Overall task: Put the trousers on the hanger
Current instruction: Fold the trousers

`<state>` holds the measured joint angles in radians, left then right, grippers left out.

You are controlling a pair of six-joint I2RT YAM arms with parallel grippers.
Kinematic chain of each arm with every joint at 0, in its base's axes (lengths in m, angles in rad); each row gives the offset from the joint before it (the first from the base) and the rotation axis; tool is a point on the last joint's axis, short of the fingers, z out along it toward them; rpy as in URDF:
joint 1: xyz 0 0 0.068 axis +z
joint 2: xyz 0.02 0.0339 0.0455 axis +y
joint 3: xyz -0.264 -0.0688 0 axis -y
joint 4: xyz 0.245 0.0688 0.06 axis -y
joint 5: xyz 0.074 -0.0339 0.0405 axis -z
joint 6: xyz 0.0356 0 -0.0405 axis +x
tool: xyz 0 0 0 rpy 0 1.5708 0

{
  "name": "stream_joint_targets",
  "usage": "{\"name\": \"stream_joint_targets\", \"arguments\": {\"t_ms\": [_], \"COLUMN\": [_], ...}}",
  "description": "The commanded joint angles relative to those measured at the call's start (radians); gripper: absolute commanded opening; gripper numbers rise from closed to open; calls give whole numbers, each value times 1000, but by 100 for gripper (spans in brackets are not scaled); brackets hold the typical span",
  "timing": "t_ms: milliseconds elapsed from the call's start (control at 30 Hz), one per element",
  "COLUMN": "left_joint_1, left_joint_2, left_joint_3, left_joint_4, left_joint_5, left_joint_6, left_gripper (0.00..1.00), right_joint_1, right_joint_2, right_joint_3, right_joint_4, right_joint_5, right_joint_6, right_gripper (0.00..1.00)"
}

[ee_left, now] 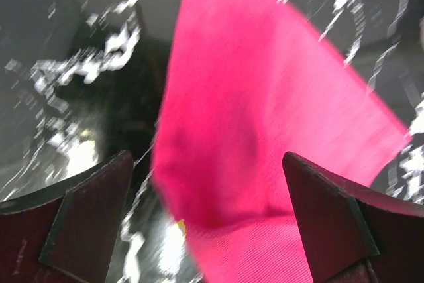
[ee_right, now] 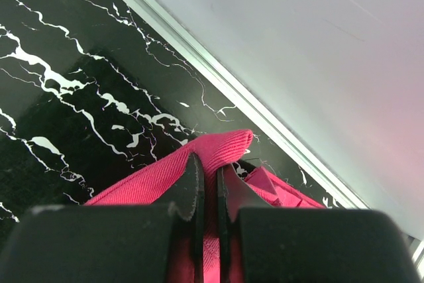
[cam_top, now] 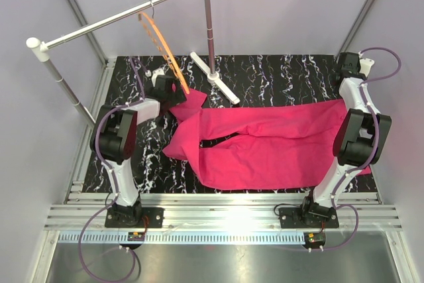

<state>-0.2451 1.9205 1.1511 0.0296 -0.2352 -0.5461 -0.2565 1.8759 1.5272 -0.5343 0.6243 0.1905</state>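
Note:
My left gripper comes down next, its fingers astride the edge of the trousers' pointed end just below it, and then the fingers close.
The magenta trousers (cam_top: 265, 140) lie spread across the black marble table (cam_top: 278, 74), from centre left to the right edge. The orange hanger (cam_top: 162, 44) hangs tilted from the silver rail by its dark hook, its lower end close to my left gripper (cam_top: 173, 91). In the left wrist view my left gripper (ee_left: 207, 157) is open just above a pointed end of the trousers (ee_left: 265, 111), with cloth between its fingers (ee_left: 99, 197). My right gripper (ee_right: 207, 164) is shut on a fold of the trousers (ee_right: 225, 145) near the table's right edge; in the top view its arm hides it.
The silver rail (cam_top: 119, 18) with white end caps crosses the back left. Its right post stands on a white cross foot (cam_top: 215, 76) on the table, just behind the trousers. Grey walls close in the table on three sides. An aluminium frame (cam_top: 218, 217) runs along the near edge.

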Motion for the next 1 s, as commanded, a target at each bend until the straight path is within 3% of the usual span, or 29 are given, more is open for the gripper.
{"name": "stream_joint_targets", "arguments": {"t_ms": [0, 133, 367, 400, 600, 733, 767, 800, 967], "left_joint_1": [23, 29, 29, 29, 29, 29, 27, 29, 26], "left_joint_2": [49, 80, 118, 120, 124, 104, 89, 80, -73], "left_joint_3": [71, 104, 114, 110, 99, 87, 81, 64, -36], "left_joint_4": [-27, -75, -106, -99, -94, -108, -108, -102, -111], "left_joint_5": [48, 97, 126, 132, 146, 137, 135, 140, 76], "left_joint_6": [-55, -63, -81, -87, -87, -74, -65, -58, -69], "left_gripper": [99, 97, 83, 73, 48, 9, 5, 0, 0], "right_joint_1": [-3, -3, -3, -3, -3, -1, -1, -1, -1], "right_joint_2": [-43, -52, -80, -81, -101, -104, -103, -103, -110], "right_joint_3": [2, -9, -13, -13, -27, -35, -36, -38, -27], "right_joint_4": [30, 27, 16, 17, 14, 7, 8, 7, -13], "right_joint_5": [-8, 0, -5, -6, -17, -28, -29, -29, -23], "right_joint_6": [7, 9, 13, 15, 23, 29, 30, 30, 30], "right_gripper": [0, 0, 0, 0, 0, 0, 0, 0, 0]}}
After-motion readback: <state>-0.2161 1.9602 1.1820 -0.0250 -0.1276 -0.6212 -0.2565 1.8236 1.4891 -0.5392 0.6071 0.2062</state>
